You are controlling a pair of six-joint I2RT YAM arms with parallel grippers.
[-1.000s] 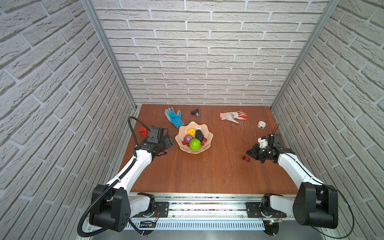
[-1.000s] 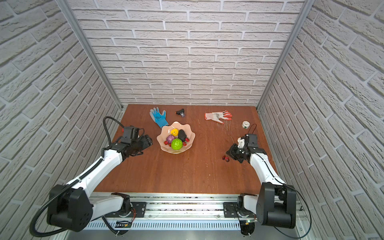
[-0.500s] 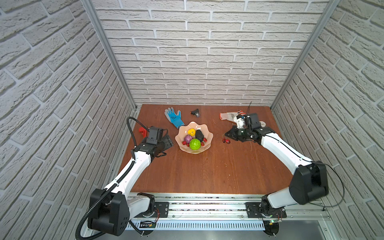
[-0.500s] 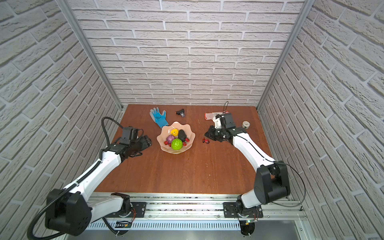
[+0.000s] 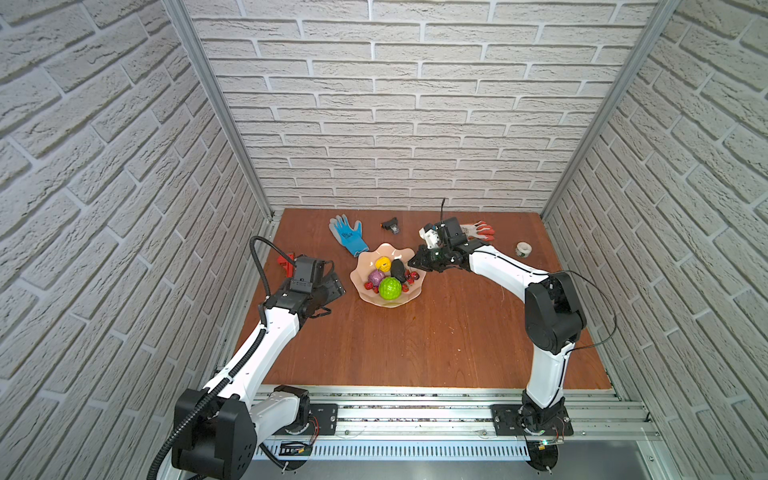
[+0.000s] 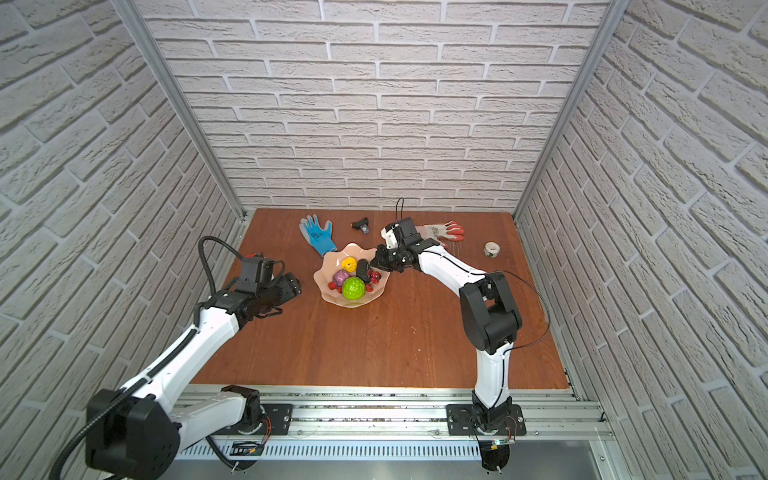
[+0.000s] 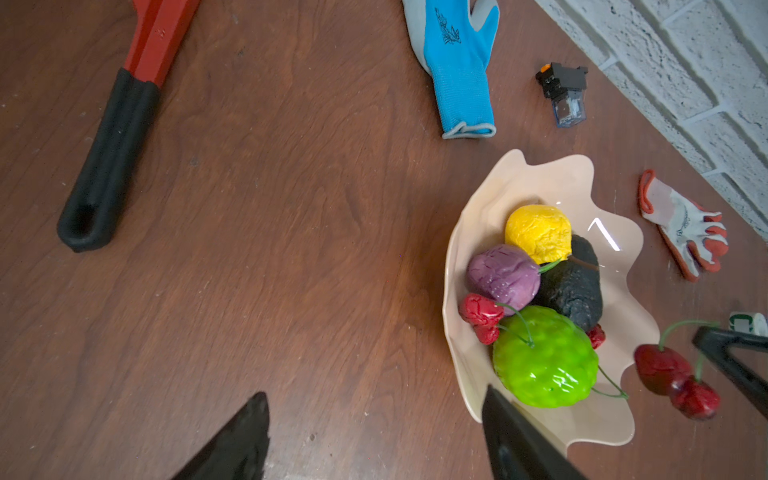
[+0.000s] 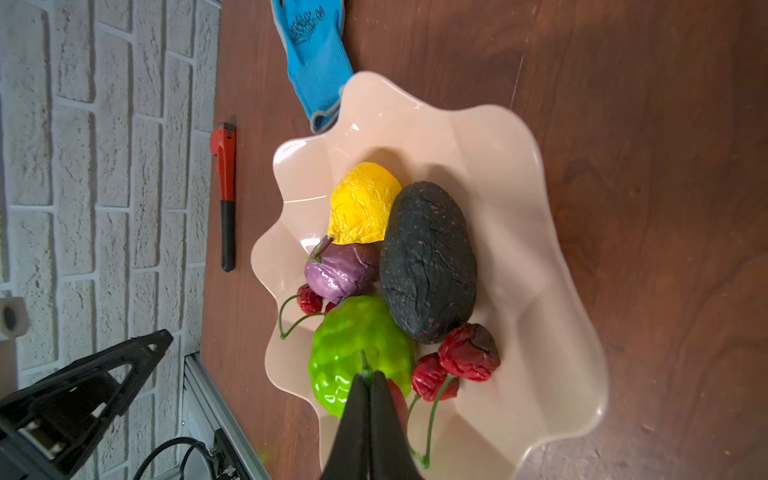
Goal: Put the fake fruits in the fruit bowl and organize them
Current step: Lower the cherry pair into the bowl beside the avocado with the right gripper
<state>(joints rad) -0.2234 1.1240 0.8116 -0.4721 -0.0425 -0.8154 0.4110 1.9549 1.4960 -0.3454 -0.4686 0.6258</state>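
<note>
I will next lower my right gripper toward the bare side of the bowl beside the black avocado (image 8: pixel 501 308) and release the cherry stem, as the pair fits there.
The pale peach fruit bowl (image 5: pixel 362 286) (image 8: pixel 519 174) sits mid-table in both top views. It holds a yellow fruit (image 5: pixel 382 263), a purple fruit (image 5: pixel 376 277), a bumpy green ball (image 5: pixel 390 288), a black avocado (image 5: pixel 398 270) and red cherries (image 8: pixel 469 353). My right gripper (image 5: pixel 411 262) (image 8: pixel 370 376) hovers at the bowl's right rim. It is shut on a green stem, and a cherry pair (image 7: pixel 673 378) hangs from that stem. My left gripper (image 5: pixel 334 286) (image 7: pixel 374 397) stands open and empty over bare wood, left of the bowl.
A blue glove (image 5: pixel 348 235) lies behind the bowl, with a small black device (image 5: pixel 390 225) beside it. An orange-white glove (image 5: pixel 478 230) and a white tape roll (image 5: pixel 523 248) lie at the back right. A red wrench (image 5: pixel 286 263) lies by the left wall.
My right arm has swung from the table's right front across to the bowl's right rim, carrying the cherries by the stem. The left arm has barely moved.
</note>
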